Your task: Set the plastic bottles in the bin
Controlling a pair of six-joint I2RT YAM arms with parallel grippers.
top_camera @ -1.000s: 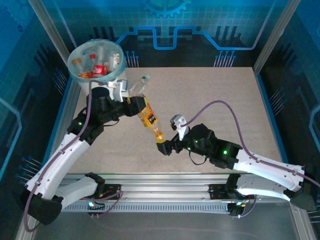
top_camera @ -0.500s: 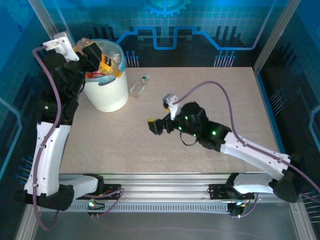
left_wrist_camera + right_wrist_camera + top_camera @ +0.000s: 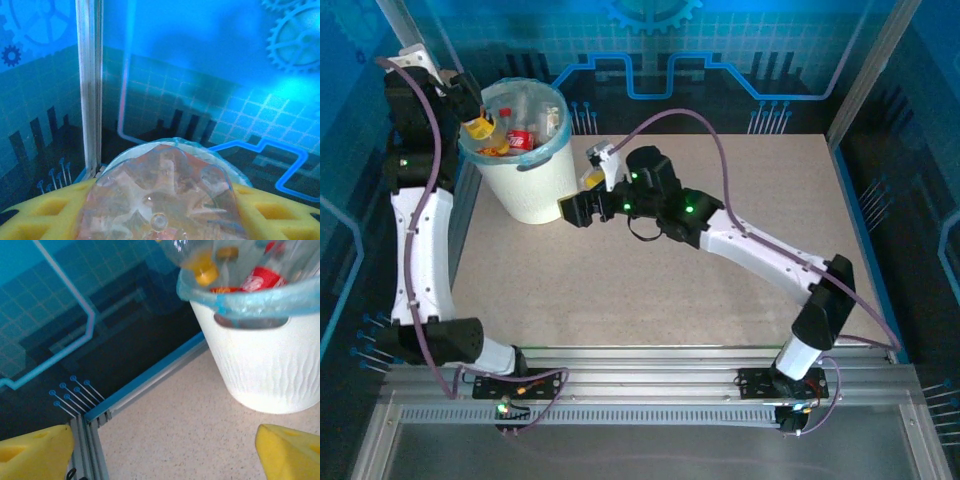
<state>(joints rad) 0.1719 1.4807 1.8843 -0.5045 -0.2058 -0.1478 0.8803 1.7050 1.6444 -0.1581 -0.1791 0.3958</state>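
Only the bottle's orange end with the cap passes the rim, so I should next tip my left gripper down and move it in over the bin's opening (image 3: pixel 520 116) to release the bottle.
The white bin (image 3: pixel 533 185), lined with a pale blue-green bag, stands at the table's far left corner with several plastic bottles (image 3: pixel 520 138) inside. My left gripper (image 3: pixel 463 104) hangs over its left rim, shut on a bottle (image 3: pixel 480 127) tilted with its yellow cap toward the bin. Seen from the left wrist, that bottle's clear ribbed base (image 3: pixel 160 195) sits between the yellow fingers (image 3: pixel 35 210). My right gripper (image 3: pixel 572 210) is raised beside the bin's right wall, open and holding nothing. From the right wrist, the bin (image 3: pixel 265 365) and the yellow cap (image 3: pixel 205 271) lie ahead of the open right gripper (image 3: pixel 162 445).
Aluminium frame posts (image 3: pixel 410 45) and blue printed walls close in behind the bin. A metal rail (image 3: pixel 150 377) runs along the table's left edge. The speckled tabletop (image 3: pixel 720 270) stretches right and forward of the bin.
The left arm has lifted the bottle from mid-table up over the bin and tipped it at the left rim. The right arm has swung left to the bin, its jaws wide open.
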